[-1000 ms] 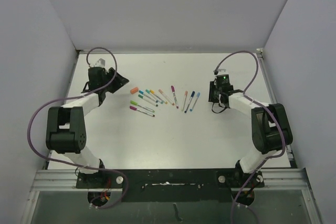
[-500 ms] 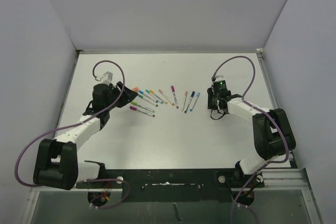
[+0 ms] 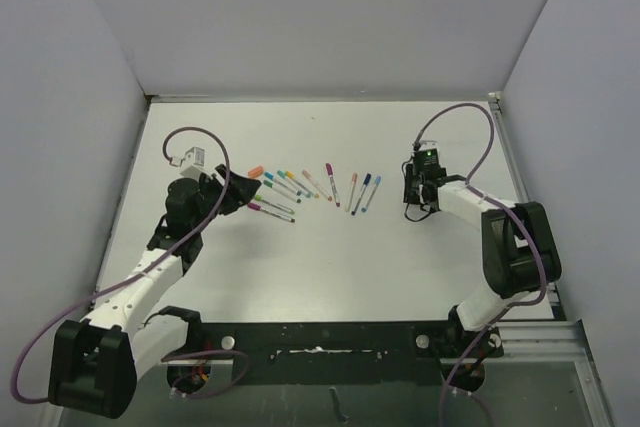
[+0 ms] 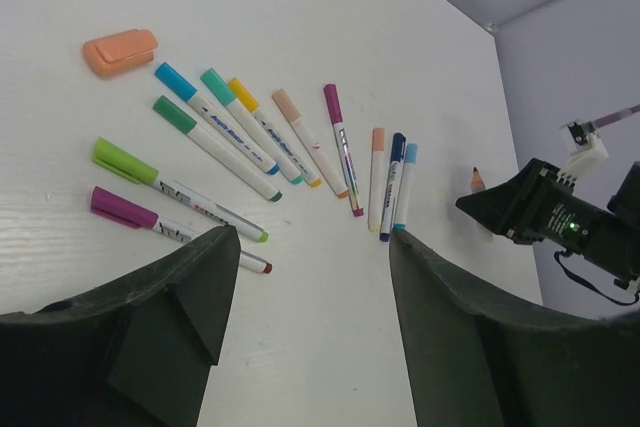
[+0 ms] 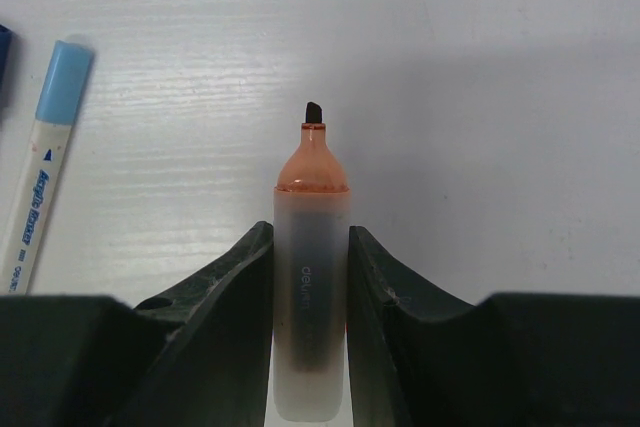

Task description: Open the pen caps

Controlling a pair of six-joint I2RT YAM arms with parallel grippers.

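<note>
I will next move the uncapped orange highlighter outward with my right gripper, past the light-blue-capped pen, and release it over the empty white table.
Several capped pens [image 3: 310,185] lie fanned on the white table, with blue [image 4: 175,80], teal [image 4: 216,85], yellow [image 4: 243,93], magenta [image 4: 333,104], green [image 4: 174,113] and purple [image 4: 122,207] caps on. A fat orange cap [image 4: 120,51] lies loose at the far left of the fan [image 3: 256,171]. My left gripper [image 4: 312,237] is open and empty, just left of the pens [image 3: 238,193]. My right gripper [image 5: 310,232] is shut on an uncapped orange highlighter [image 5: 312,162], tip bare, right of the pens [image 3: 415,192].
A light-blue-capped pen [image 5: 62,82] lies just left of the right gripper. Grey walls close in the table [image 3: 330,247] at the back and both sides. Purple cables [image 3: 455,112] loop above both arms.
My left gripper has swung nearer and to the right, up to the left end of the pens. The right gripper has barely moved and still holds the highlighter.
</note>
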